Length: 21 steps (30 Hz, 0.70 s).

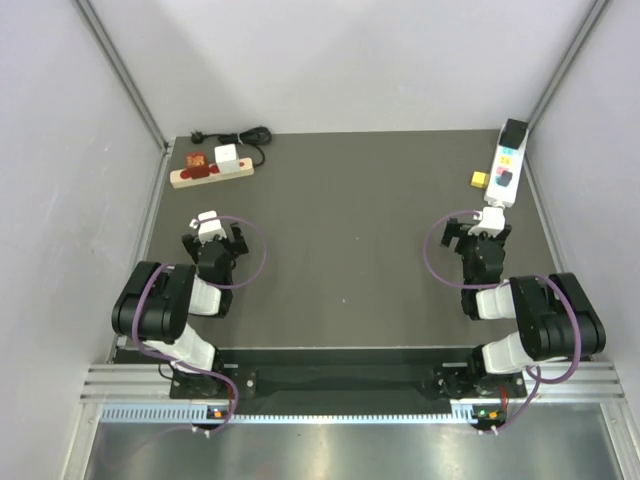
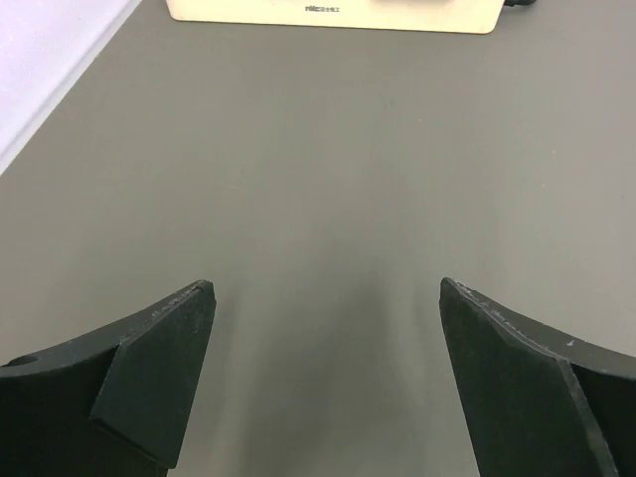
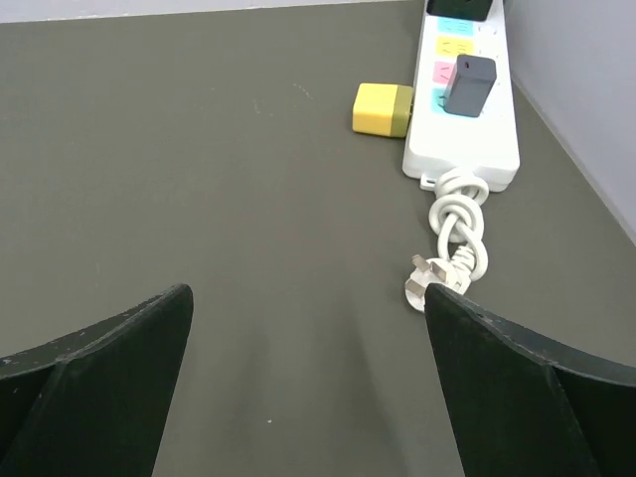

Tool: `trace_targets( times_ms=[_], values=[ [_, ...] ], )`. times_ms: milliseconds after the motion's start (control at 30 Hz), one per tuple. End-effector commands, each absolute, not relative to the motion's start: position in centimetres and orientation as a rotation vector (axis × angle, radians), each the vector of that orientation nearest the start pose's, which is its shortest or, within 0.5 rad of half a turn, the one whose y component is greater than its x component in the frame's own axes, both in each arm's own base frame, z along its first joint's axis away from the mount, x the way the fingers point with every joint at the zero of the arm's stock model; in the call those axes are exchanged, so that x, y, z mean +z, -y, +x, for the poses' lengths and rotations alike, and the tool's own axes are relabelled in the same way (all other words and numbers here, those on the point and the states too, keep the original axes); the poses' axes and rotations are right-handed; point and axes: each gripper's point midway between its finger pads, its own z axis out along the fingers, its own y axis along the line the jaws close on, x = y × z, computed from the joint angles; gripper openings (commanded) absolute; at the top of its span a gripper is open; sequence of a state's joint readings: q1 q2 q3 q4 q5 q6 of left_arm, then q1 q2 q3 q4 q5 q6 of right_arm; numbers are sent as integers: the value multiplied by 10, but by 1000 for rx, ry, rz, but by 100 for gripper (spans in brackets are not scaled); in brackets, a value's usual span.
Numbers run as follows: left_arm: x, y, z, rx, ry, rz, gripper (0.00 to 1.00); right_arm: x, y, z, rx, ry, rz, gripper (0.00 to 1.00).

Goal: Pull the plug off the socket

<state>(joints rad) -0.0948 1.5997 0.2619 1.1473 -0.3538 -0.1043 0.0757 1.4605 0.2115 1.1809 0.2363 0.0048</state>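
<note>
I will next move my left gripper outward, turn it and lower it onto the black cord at the cream power strip's white-plug end (image 1: 258, 165) (image 2: 517, 3), as the cord comes out there over bare table.
Two power strips lie at the back of the dark table. At the back left, a cream strip (image 1: 212, 175) (image 2: 328, 12) carries a white plug (image 1: 225, 153) and a red plug (image 1: 197, 163). Along the right wall, a white strip (image 1: 505, 168) (image 3: 467, 139) holds a dark grey plug (image 1: 504, 178) (image 3: 469, 82) and a black plug (image 1: 513, 132) (image 3: 459, 8) at its far end. My left gripper (image 1: 213, 228) (image 2: 326, 288) is open over bare table, short of the cream strip. My right gripper (image 1: 478, 224) (image 3: 308, 293) is open and empty, just short of the white strip.
A yellow block (image 1: 481, 179) (image 3: 383, 109) sits against the white strip's left side. The strip's knotted white cord (image 3: 457, 224) ends in a loose white plug (image 3: 425, 283) beside my right finger. A black cord (image 1: 245, 137) coils behind the cream strip. Walls enclose both sides.
</note>
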Motion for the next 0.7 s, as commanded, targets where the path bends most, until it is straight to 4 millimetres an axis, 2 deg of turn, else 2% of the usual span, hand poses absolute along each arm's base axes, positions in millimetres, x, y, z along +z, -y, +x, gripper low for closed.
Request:
trace_targets(
  times_ms=[0, 133, 167, 200, 233, 267, 300, 333, 367, 400, 433, 467, 500, 533, 567, 600, 633, 667],
  values=[
    [89, -26, 383, 188, -1657, -262, 99, 129, 19, 377, -173, -1554, 114, 100],
    [99, -28, 384, 194, -1635, -276, 99, 129, 19, 377, -174, -1556, 115, 100],
    [91, -28, 382, 207, -1685, -265, 99, 129, 19, 377, -173, -1554, 114, 100],
    [107, -28, 388, 204, -1661, -273, 99, 129, 19, 377, -171, -1554, 115, 100],
    [112, -29, 389, 211, -1664, -278, 99, 129, 20, 377, -175, -1556, 116, 100],
    [108, -33, 386, 244, -1716, -296, 99, 133, 22, 377, -186, -1543, 131, 100],
    [124, -36, 394, 253, -1693, -317, 99, 133, 20, 375, -199, -1550, 138, 100],
    [128, -41, 395, 278, -1698, -349, 99, 141, 26, 374, -250, -1534, 168, 100],
    [137, -44, 396, 275, -1681, -406, 99, 158, 27, 374, -275, -1508, 193, 100],
    [145, -56, 395, 336, -1681, -483, 99, 139, 18, 373, -309, -1626, 162, 100],
    [149, -60, 395, 352, -1675, -526, 99, 164, 15, 387, -328, -1609, 183, 100],
    [151, -63, 396, 342, -1660, -595, 99, 168, 10, 392, -326, -1635, 181, 100],
    [156, -66, 398, 366, -1677, -640, 99, 156, 0, 392, -330, -1727, 156, 100],
    [160, -70, 399, 385, -1669, -688, 99, 182, -10, 408, -253, -1699, 234, 100],
    [157, -69, 403, 368, -1679, -738, 99, 178, -17, 415, -225, -1744, 245, 100],
    [166, -68, 410, 362, -1688, -758, 99, 163, -26, 413, -200, -1852, 223, 100],
    [166, -66, 414, 345, -1699, -773, 99, 179, -51, 428, -57, -1853, 177, 100],
    [163, -63, 419, 313, -1702, -818, 99, 168, -66, 433, 13, -1899, 129, 100]
  ],
)
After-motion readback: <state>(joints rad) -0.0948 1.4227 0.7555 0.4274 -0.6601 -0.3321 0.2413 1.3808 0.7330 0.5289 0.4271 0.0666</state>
